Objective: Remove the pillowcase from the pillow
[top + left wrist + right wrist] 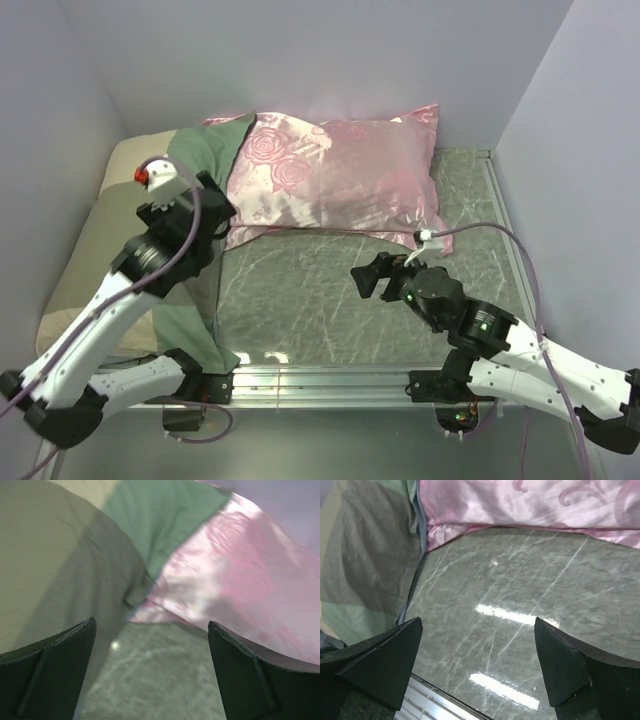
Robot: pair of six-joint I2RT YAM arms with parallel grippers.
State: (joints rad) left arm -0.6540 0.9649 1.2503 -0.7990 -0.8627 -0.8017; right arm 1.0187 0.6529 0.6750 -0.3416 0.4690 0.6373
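The fingers of my left gripper are above the pillowcase's edge, so I need to move that gripper down and to the left in the top view next, onto the olive blocks' border (pixel 80 545).
The pillowcase (pixel 85 265), in sage-green, beige and olive blocks, lies at the left of the table and looks filled. It also shows in the left wrist view (pixel 75 555) and the right wrist view (pixel 365 565). No white pillow shows; it is hidden. My left gripper (pixel 218 212) is open and empty, hovering over the case's right edge beside the pink pillow, fingertips apart (pixel 151 622). My right gripper (pixel 372 277) is open and empty above bare marble at mid-table (pixel 478 621), well clear of the case.
A shiny pink rose-patterned pillow (pixel 340 175) lies along the back, overlapped by the case's far right corner (pixel 235 575). The grey marble tabletop (pixel 330 300) spans the middle. An aluminium rail (pixel 320 380) runs along the near edge. White walls close in on three sides.
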